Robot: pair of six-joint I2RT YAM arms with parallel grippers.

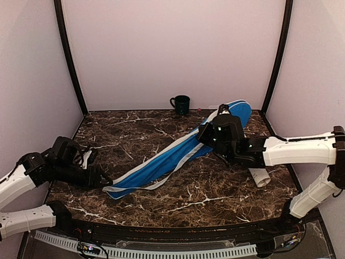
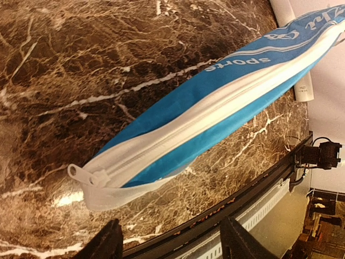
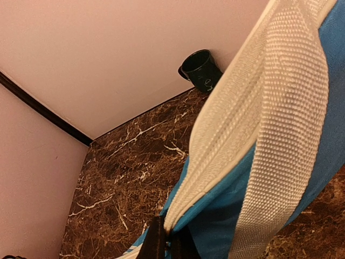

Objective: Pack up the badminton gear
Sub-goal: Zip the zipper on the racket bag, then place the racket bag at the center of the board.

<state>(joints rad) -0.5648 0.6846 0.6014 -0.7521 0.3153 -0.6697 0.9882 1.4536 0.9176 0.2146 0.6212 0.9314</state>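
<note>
The cover's wide end is still raised. My right gripper should bring the cover's zipper edge down toward the brown marble below the gripper and let it go.
The blue racket-shaped cover (image 1: pixel 178 154) lies diagonally across the marble table, its wide end at the back right. Its white zipper edge (image 2: pixel 215 108) looks closed along the side, with the pull tab (image 2: pixel 81 174) at the narrow near-left end. My left gripper (image 1: pixel 102 181) hangs open just short of that end, nothing between its fingers (image 2: pixel 110 243). My right gripper (image 3: pixel 168 240) is shut on the cover's white zipper edge (image 3: pixel 215 151) near the wide end. A white webbing strap (image 3: pixel 285 135) runs past it. A white tube (image 1: pixel 260 176) lies under my right arm.
A dark green mug (image 1: pixel 180 103) stands at the back wall, also in the right wrist view (image 3: pixel 200 69). The table's black front rim (image 2: pixel 253 189) runs close under my left gripper. Walls close the table on three sides.
</note>
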